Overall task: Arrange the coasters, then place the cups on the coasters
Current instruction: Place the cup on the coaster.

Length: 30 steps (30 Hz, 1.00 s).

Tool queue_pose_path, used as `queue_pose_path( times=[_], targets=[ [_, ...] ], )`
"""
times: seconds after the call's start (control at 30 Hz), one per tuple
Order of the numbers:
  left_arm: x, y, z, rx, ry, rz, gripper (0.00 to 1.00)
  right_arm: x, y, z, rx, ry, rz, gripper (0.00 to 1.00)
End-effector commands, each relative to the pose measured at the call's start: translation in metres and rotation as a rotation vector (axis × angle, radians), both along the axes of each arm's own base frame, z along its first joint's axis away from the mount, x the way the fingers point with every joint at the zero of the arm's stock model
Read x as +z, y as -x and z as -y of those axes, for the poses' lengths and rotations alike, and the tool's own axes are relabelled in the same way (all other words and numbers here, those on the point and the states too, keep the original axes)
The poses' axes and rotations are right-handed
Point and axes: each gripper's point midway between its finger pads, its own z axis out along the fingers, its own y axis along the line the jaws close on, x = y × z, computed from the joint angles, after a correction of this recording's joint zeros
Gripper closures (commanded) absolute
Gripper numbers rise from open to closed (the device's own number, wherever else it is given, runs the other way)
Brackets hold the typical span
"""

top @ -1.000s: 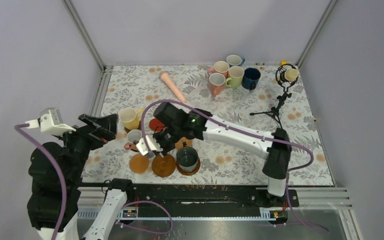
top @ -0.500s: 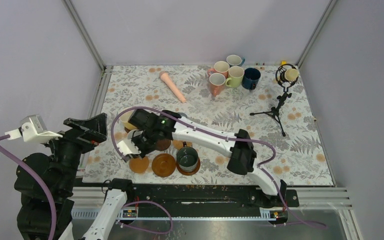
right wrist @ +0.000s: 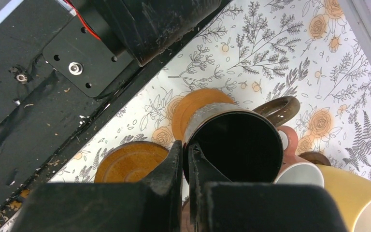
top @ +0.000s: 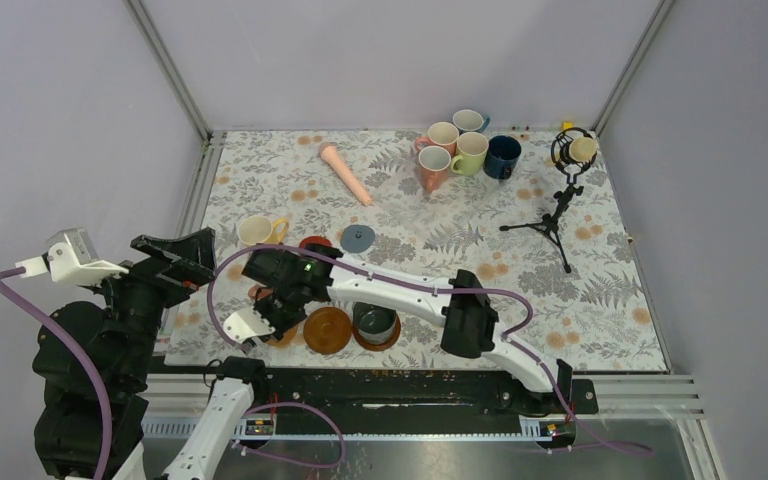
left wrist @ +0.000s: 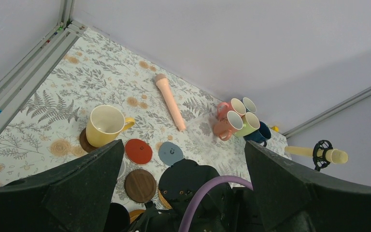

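My right gripper holds the black cup's rim with the orange coaster (top: 282,337) (right wrist: 195,104) showing beneath the cup, so next it should lower a little, set it down there and let go.
My right gripper (right wrist: 186,147) is shut on the rim of a black cup (right wrist: 236,145), one finger inside it and one outside. The cup is over an orange coaster (right wrist: 195,104); I cannot tell whether it rests on it. A second orange-brown coaster (right wrist: 130,159) lies beside it. In the top view the right gripper (top: 272,308) hides the black cup. A yellow cup (left wrist: 105,125) stands on a dark brown coaster (left wrist: 84,141). Red (left wrist: 138,151), grey-blue (left wrist: 170,153) and brown wood (left wrist: 140,185) coasters lie bare. My left gripper (top: 175,255) is open, raised at the table's left edge.
A dark green cup (top: 374,323) stands on a coaster near the front edge. Several cups (top: 460,148) cluster at the back. A pink stick (top: 345,172) lies at the back, a tripod microphone (top: 564,190) at the right. A pink cup (right wrist: 294,169) stands close behind the black one.
The right arm has swung left and toward the front edge with the black cup, uncovering the red and grey-blue coasters. The left arm has drawn back to the left.
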Motion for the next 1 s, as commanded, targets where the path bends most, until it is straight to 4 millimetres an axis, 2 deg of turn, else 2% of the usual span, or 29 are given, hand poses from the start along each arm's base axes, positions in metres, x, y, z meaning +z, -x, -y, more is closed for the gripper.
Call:
queue_pose_path(
  times=[0.0, 0.3, 0.63, 0.97],
  targets=[
    [0.007, -0.002, -0.003, 0.015, -0.001, 0.030, 0.01, 0.017, -0.006, -0.016, 0.003, -0.071, 0.048, 1.00],
    [0.002, -0.006, -0.004, 0.019, -0.010, 0.018, 0.01, 0.003, -0.013, -0.023, -0.011, -0.059, 0.061, 1.00],
    [0.000, -0.006, -0.006, 0.028, -0.017, 0.014, 0.01, -0.008, -0.014, -0.023, -0.023, -0.038, 0.059, 0.96],
    [0.001, -0.008, -0.005, 0.023, -0.018, 0.012, 0.01, -0.008, -0.011, -0.020, -0.020, -0.032, 0.046, 0.91]
  ],
)
